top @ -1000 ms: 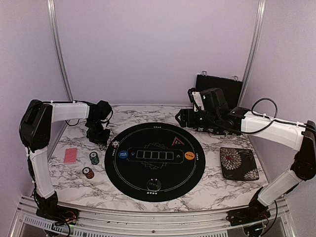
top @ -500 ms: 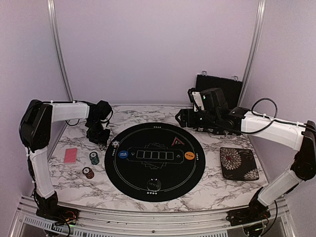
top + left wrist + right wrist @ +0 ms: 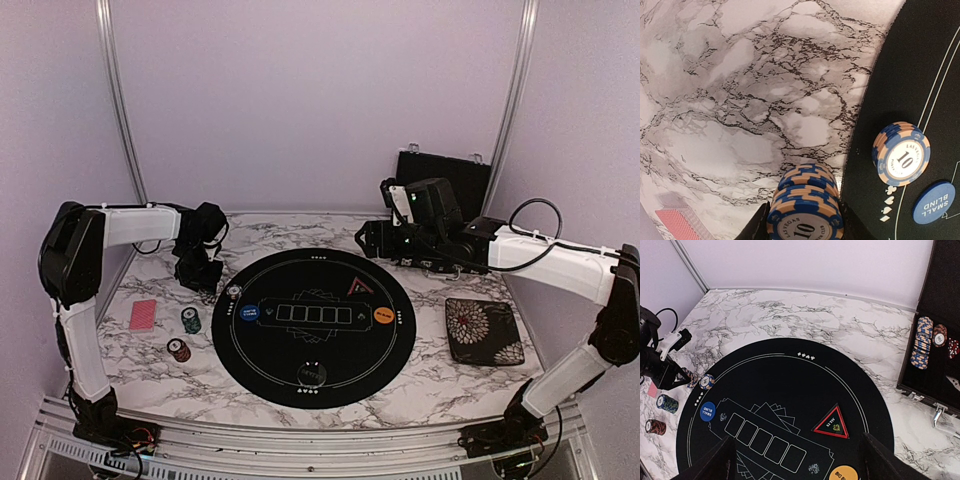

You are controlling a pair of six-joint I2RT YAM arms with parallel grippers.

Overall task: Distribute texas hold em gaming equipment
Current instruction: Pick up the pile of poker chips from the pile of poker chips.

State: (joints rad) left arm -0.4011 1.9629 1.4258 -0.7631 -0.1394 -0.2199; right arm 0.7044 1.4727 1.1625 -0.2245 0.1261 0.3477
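The printed card boxes are bare, so I will move my left gripper to the right in the top view, lower it onto the boxes' near edge and let go of the chips.
My left gripper (image 3: 805, 220) is shut on a short stack of blue-and-tan poker chips (image 3: 805, 200), held over the marble just off the left rim of the round black mat (image 3: 312, 400). A second blue chip stack (image 3: 901, 154) stands on the mat's edge beside the blue small-blind button (image 3: 934, 202). A green chip stack (image 3: 190, 320), a red chip stack (image 3: 179, 350) and a red-backed card (image 3: 143, 314) lie on the marble at the left. The orange button (image 3: 383, 316) and black button (image 3: 312, 374) sit on the mat. My right gripper (image 3: 805, 460) hangs open above the mat's far right, holding nothing.
The open black chip case (image 3: 445, 180) stands at the back right, with more chip stacks (image 3: 921, 342) inside it. A red-edged triangular marker (image 3: 832, 423) lies on the mat. The floral pad (image 3: 483, 330) lies on the right of the marble table (image 3: 440, 385).
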